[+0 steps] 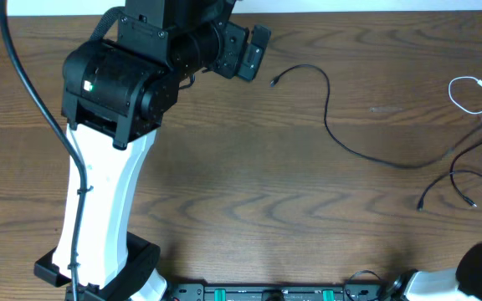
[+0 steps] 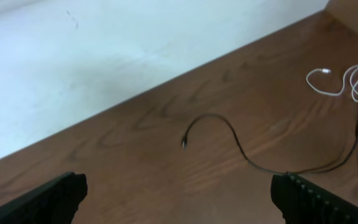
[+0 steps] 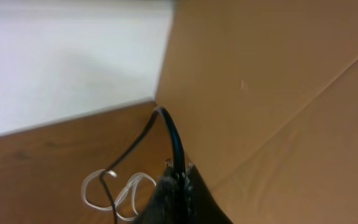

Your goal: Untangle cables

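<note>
The black cable in my right gripper runs down across the white loops, so I need to swing and turn that gripper toward the tan board [image 3: 252, 127] next and then open it.
A long black cable [image 1: 366, 155] lies across the wood table, its plug end [image 1: 274, 81] just right of my left gripper [image 1: 253, 50]. That gripper hangs open above the table with nothing between its fingers [image 2: 48, 199]; the left wrist view shows the same black cable [image 2: 229, 134] ahead of it. A white cable [image 1: 467, 92] loops at the far right beside more black cables [image 1: 467, 180]. My right gripper [image 3: 179, 186] is shut on a black cable [image 3: 169, 127] that arcs up out of the jaws and down to the left. White loops [image 3: 126, 193] lie below it. That gripper is outside the overhead view.
The left arm's white and black body [image 1: 111, 167] crosses the left half of the table. A tan wall or board [image 3: 278, 93] stands close on the right of the right gripper. A white wall [image 2: 104, 56] borders the table's far edge.
</note>
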